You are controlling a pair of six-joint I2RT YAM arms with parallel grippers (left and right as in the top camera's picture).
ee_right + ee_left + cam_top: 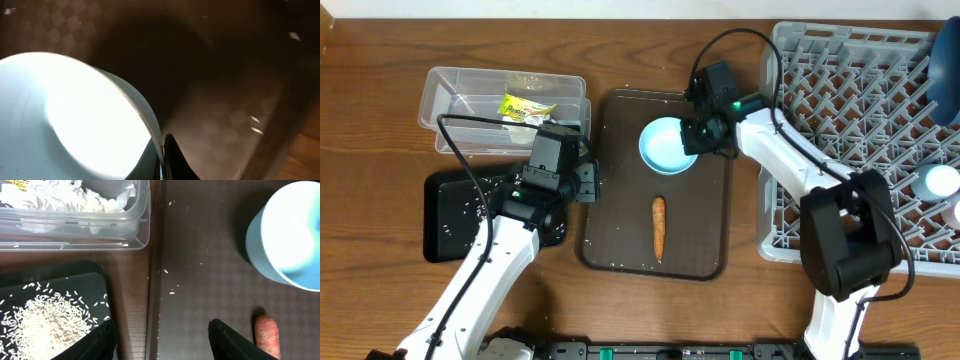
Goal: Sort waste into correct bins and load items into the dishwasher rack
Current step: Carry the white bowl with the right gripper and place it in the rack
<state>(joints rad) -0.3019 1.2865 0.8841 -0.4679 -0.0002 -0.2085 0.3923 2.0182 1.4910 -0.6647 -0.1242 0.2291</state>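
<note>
My right gripper will next lift the bowl across to the gripper's right in the overhead view. It will then lower the bowl to the rack's empty far wires and let go.
The white bowl with a pale-blue outside is held over the dark-brown serving tray [705, 240]. My right gripper [699, 138] is shut on its right rim; the right wrist view shows the rim [140, 110] pinched between the fingers [162, 152]. An orange carrot piece [658, 226] lies lower on that tray. My left gripper [582, 182] is open and empty over the gap between the black tray [450, 200] and the serving tray, its fingers [162, 340] left of the carrot [266, 335]. Rice [45, 325] lies in the black tray. The clear tub [445, 95] holds a yellow wrapper [525, 105] and white tissue [60, 200].
The grey dishwasher rack [840, 100] fills the right side, with the dark-blue plate [945, 60] at its far corner and a light-blue cup [940, 182] at its right edge. A few rice grains [172, 287] are scattered on the serving tray. The spoon is out of view.
</note>
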